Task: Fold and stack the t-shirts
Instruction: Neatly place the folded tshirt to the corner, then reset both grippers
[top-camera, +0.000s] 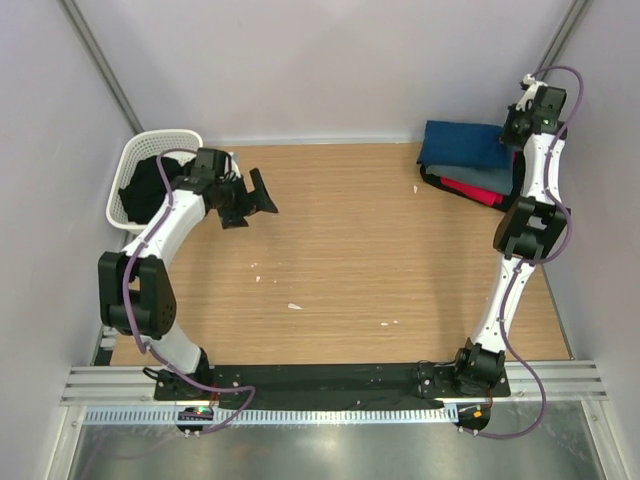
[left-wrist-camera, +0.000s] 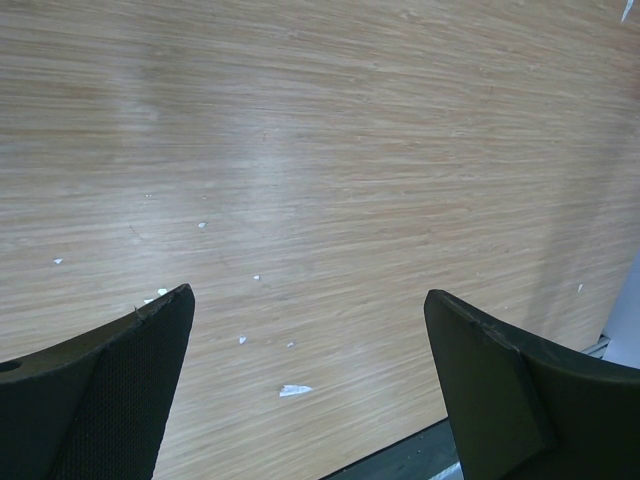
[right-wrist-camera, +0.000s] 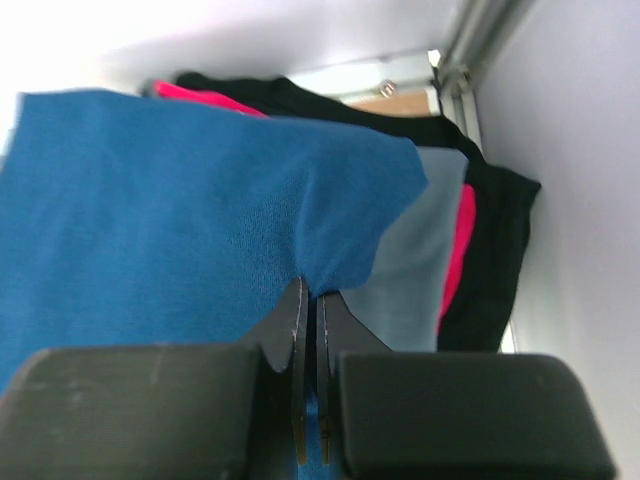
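My right gripper needs to move the fold slightly to the right in the wrist view and let go of it, because the stack's uncovered grey strip (right-wrist-camera: 412, 262) is on that side of my gripper.
A stack of folded t-shirts lies at the back right corner of the table. A blue one (top-camera: 465, 145) is on top, over grey (top-camera: 490, 177), red (top-camera: 478, 191) and black (top-camera: 432, 178) ones. My right gripper (top-camera: 515, 130) is at the stack's right edge. In the right wrist view it (right-wrist-camera: 310, 290) is shut on a pinch of the blue t-shirt (right-wrist-camera: 150, 220), with grey (right-wrist-camera: 415, 270), red (right-wrist-camera: 460, 250) and black (right-wrist-camera: 495, 260) cloth showing beneath. My left gripper (top-camera: 250, 205) hovers open over bare wood at the back left, and nothing is between its fingers (left-wrist-camera: 308, 293).
A white laundry basket (top-camera: 135, 160) with dark cloth (top-camera: 150, 185) in it stands at the back left, just behind the left arm. Small white scraps (top-camera: 294, 306) (left-wrist-camera: 295, 390) dot the wooden tabletop (top-camera: 350, 250). Grey walls close in the back and sides.
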